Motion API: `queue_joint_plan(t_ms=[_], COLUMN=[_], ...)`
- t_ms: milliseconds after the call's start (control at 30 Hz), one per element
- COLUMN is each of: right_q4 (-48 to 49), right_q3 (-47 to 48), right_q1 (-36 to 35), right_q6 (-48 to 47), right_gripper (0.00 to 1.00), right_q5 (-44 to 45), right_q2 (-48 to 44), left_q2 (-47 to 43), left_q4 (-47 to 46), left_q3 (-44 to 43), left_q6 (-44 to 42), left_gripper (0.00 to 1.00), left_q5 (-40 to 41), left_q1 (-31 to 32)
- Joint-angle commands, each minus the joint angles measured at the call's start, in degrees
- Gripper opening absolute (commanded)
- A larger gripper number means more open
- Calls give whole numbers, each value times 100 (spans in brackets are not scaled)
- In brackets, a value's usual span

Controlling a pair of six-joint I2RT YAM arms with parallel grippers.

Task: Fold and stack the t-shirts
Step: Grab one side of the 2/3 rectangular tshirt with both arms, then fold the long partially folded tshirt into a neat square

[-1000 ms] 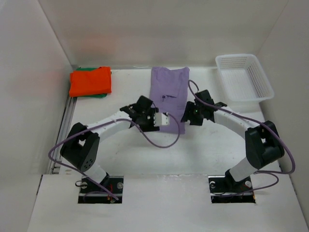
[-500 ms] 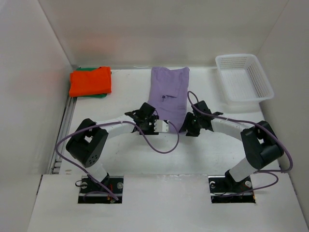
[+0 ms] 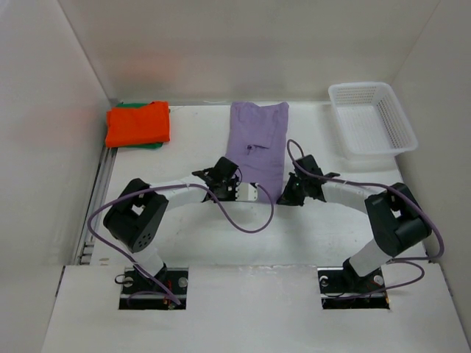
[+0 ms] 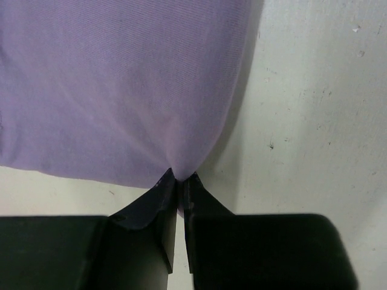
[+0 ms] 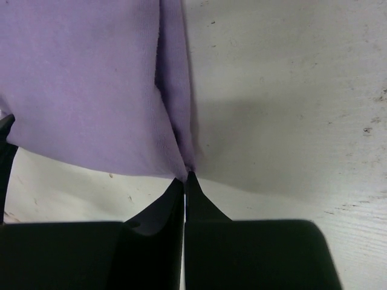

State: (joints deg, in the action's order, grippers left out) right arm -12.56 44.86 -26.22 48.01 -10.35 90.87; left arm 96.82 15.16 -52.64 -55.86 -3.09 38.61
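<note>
My left gripper should carry the pinched near corner of the lavender t-shirt up, then outward and down toward the t-shirt's far end, since the t-shirt lies unhalved.
A pale lavender t-shirt [image 3: 257, 140], folded into a long strip, lies in the middle of the table. My left gripper [image 3: 237, 184] is shut on its near left corner, and my right gripper [image 3: 288, 193] is shut on its near right corner. In the left wrist view the gripper [image 4: 179, 179] pinches a peak of the lavender cloth [image 4: 121, 84]. The right wrist view shows that gripper [image 5: 184, 176] nipping the hem of the lavender shirt [image 5: 84, 78]. At the back left a folded orange t-shirt [image 3: 137, 123] lies on a green t-shirt [image 3: 152, 145].
A white mesh basket [image 3: 335, 92] stands at the back right. White walls close in the table on the left, back and right. Purple cables loop from both arms over the near table.
Both grippers have dropped to the lavender shirt's near edge and closed from open onto its corners. The shirt's near edge is bunched slightly at the grips.
</note>
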Motion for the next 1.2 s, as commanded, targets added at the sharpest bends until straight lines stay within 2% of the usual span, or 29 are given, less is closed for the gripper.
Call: queue_joint_plan(t_ms=[0,167,367,500,633,700,1000,1167], right_q4=[254,-412,-1721,-2837,-3735,-3850,-3061,-2551], right_q3=[-100,-390,-900,-717,3,268,840,919], right_q1=[16,-536,-1800,-2952,-3455,-3246,-760,59], right_q6=[33,129,980,1885,2117,1854,-159,-660], right_gripper=[0,0,0,0,0,0,0,0], right_q5=[-28,-20,191,463,841,903,315,-81], right_q2=[-446,-1499,-3283,-4304,-4605,-4500,-3402,-2787], left_q2=[-241,-1013,-2498,-3019,-2924,-2678,-1220,-261], left_q4=[434,1400,3718,5476,6288,6298,5025,4356], left_q3=[-9,149,220,-586,-1983,-2468,-3392,-3946], left_q6=[382,882,1655,2271,2456,2527,2492,2606], left_gripper=[0,0,0,0,0,1,2,3], left_q5=[-42,-77,-323,-954,-1483,-1536,-1423,-1282], left_q1=[-43,212,1055,1460,1180,952,-480,-798])
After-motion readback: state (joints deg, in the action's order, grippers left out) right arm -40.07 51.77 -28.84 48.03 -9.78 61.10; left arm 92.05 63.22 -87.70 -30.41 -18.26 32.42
